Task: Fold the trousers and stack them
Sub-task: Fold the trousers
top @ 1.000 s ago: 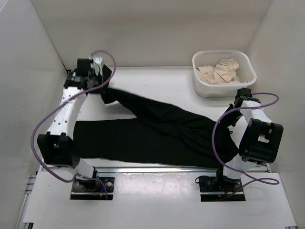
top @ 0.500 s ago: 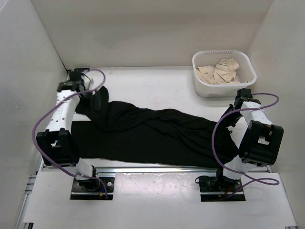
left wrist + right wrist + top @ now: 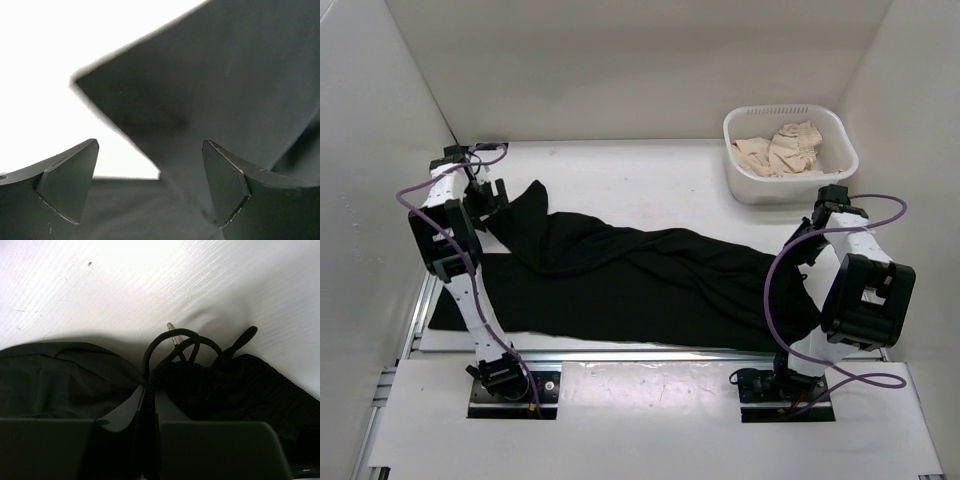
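Note:
My right gripper should draw the waistband back toward the trousers' near waist end [image 3: 805, 303], evening the slanting folds, then release it there, since that end lies back from the gripper.
The black trousers [image 3: 640, 280] lie spread across the table, legs to the left and waist to the right. One leg runs diagonally over the other, and its cuff [image 3: 525, 197] rests at the far left. My left gripper [image 3: 488, 198] stands open just left of that cuff. In the left wrist view the gripper [image 3: 150, 145] has its fingers wide apart, with the cuff corner [image 3: 200, 100] lying loose beyond them. My right gripper [image 3: 808, 262] is shut on the trousers' ribbed waistband [image 3: 225, 385], next to the looped drawstring [image 3: 175, 340]; its fingers [image 3: 149, 400] pinch the fabric.
A white basket [image 3: 745, 175] holding beige cloth [image 3: 782, 148] stands at the back right. White walls close in the table on the left, back and right. A metal rail [image 3: 640, 355] runs along the near edge in front of the arm bases.
My left gripper carried the trouser leg forward and to the left, then opened and let it go. The leg now lies on the table. The right arm has not moved.

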{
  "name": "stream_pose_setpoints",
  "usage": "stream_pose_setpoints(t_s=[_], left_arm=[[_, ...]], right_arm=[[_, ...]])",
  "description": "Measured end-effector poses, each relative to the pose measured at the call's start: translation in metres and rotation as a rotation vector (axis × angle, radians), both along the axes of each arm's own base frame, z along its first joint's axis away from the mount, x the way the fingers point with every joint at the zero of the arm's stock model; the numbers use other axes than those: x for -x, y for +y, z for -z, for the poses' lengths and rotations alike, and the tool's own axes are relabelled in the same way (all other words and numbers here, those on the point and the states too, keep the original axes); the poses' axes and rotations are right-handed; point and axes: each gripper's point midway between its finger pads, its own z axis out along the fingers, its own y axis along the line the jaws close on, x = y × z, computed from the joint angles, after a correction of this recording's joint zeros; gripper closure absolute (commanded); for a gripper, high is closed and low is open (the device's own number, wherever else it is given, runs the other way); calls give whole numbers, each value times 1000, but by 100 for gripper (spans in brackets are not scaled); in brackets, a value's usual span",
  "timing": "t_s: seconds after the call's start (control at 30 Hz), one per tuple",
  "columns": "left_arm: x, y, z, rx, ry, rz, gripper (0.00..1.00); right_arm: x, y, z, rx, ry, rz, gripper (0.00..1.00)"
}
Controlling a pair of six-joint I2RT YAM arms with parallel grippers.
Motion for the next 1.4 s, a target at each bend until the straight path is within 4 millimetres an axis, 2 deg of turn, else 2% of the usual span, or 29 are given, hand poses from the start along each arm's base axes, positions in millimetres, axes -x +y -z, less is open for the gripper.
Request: stream_pose_setpoints(t_s=[0.17, 0.2, 0.3, 0.4, 0.43, 0.47, 0.5, 0.63, 0.77, 0.87, 0.9, 0.93, 1.0, 1.07, 1.13, 1.2, 1.27, 1.3, 1.33, 1.4], left_arm=[[-41, 6, 17, 21, -49, 9, 4], [-44, 7, 20, 20, -50, 10, 8], [-43, 8, 24, 15, -42, 9, 12], [-43, 11, 27, 0, -35, 4, 33], [-43, 12, 28, -7, -33, 1, 63], [-43, 13, 29, -11, -30, -6, 82], [-44, 15, 31, -17, -26, -8, 86], [-47, 25, 30, -25, -29, -22, 86], [-45, 34, 28, -30, -32, -40, 86], [-37, 53, 19, -64, -32, -78, 86], [-33, 61, 10, -86, -40, -96, 86], [-28, 70, 0, -110, -44, -113, 86], [-16, 90, -33, -197, -72, -160, 86], [1, 110, -76, -292, -122, -215, 86], [30, 122, -121, -372, -176, -274, 86], [68, 127, -149, -432, -204, -329, 86], [112, 129, -155, -462, -180, -383, 86], [131, 128, -148, -464, -151, -402, 86], [147, 128, -137, -464, -119, -421, 86], [183, 123, -97, -433, 8, -441, 86]], right_arm=[[0, -3, -8, 23, -17, 3, 100], [1, -4, -9, 28, -19, 4, 100], [3, -5, -11, 34, -16, 4, 100], [3, -5, -11, 38, -17, -4, 100], [2, -6, -12, 40, -19, -9, 100], [0, -6, -15, 44, -23, -16, 100], [-4, -8, -19, 47, -34, -20, 100], [-27, -14, -38, 71, -94, -43, 100], [-41, -17, -55, 86, -147, -69, 100], [-44, -14, -60, 75, -172, -97, 100], [-45, -12, -63, 68, -183, -105, 100], [-45, -10, -67, 62, -198, -116, 100], [-44, -8, -79, 54, -239, -132, 100], [-40, -8, -95, 45, -287, -134, 100], [-33, -8, -111, 48, -343, -135, 100], [-17, -9, -117, 61, -372, -132, 100], [5, -10, -109, 69, -367, -113, 100], [17, -11, -100, 73, -345, -97, 100], [28, -13, -91, 80, -319, -78, 92], [45, -17, -70, 86, -260, -36, 80]])
